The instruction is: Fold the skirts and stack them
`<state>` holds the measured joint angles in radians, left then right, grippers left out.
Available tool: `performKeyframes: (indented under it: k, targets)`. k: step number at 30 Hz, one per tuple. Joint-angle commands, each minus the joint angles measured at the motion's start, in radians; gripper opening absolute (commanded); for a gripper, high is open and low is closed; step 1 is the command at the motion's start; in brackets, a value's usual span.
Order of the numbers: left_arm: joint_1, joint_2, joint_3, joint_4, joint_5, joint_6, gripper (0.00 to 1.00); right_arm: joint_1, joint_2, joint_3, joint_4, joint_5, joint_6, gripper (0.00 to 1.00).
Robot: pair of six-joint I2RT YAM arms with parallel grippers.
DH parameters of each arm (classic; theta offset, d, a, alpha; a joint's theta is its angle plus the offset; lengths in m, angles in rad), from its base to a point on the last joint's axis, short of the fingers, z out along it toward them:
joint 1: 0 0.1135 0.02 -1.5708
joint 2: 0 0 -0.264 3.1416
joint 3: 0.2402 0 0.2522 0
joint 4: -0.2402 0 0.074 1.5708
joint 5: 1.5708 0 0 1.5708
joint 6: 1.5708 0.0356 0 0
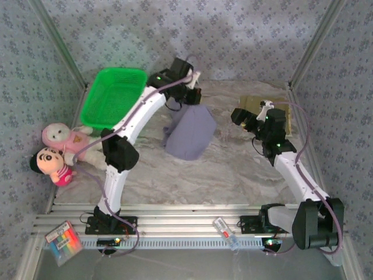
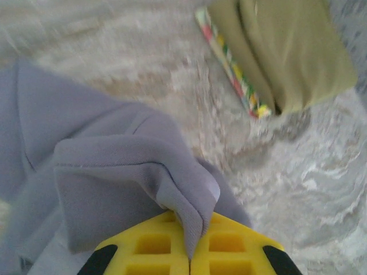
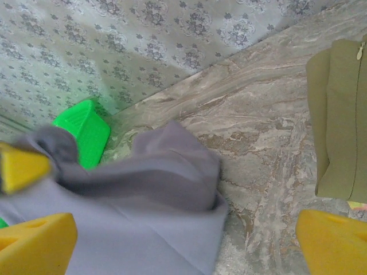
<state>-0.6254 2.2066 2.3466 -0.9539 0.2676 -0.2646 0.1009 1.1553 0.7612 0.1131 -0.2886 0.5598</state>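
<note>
The resting part of the lavender-grey skirt is below and back from my left gripper. My left gripper will bring the skirt's hanging fold back and down onto that resting part, then let go.
A lavender-grey skirt (image 1: 189, 131) hangs partly lifted at the back middle of the table, its lower part resting on the marble surface. My left gripper (image 1: 195, 96) is shut on its top edge; the cloth (image 2: 126, 177) is pinched between the yellow fingers (image 2: 155, 249). An olive skirt (image 2: 287, 51) lies folded at the back right on top of a printed skirt, of which just a flowered, many-coloured edge (image 2: 229, 66) shows. My right gripper (image 1: 245, 116) stands open beside the olive skirt (image 3: 341, 114), its yellow fingertips (image 3: 37, 243) wide apart above the lavender cloth (image 3: 155, 195).
A green plastic basket (image 1: 113, 93) stands at the back left, also in the right wrist view (image 3: 86, 129). Two plush dolls (image 1: 58, 149) lie at the left edge. A coloured packet (image 1: 64, 242) and a small tag (image 1: 224, 230) rest on the front rail. Patterned walls close the workspace.
</note>
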Motion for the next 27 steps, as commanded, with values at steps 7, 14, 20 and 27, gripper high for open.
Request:
performKeyframes:
  k: [7, 14, 20, 27]
  targets:
    - [-0.030, -0.023, -0.258, 0.161, 0.091, -0.147, 0.07, 0.095, 0.114, -0.018, 0.042, 0.030, 0.006, 1.00]
    - [0.010, -0.176, -0.580, 0.359, 0.153, -0.193, 0.16, 0.190, 0.206, -0.009, 0.068, 0.008, -0.039, 1.00]
    - [0.040, -0.425, -0.916, 0.593, 0.174, -0.185, 0.86, 0.202, 0.243, -0.004, 0.108, 0.044, -0.002, 1.00]
    - [0.196, -0.665, -1.218, 0.702, -0.080, -0.358, 1.00, 0.354, 0.368, 0.263, -0.234, 0.179, -0.337, 1.00]
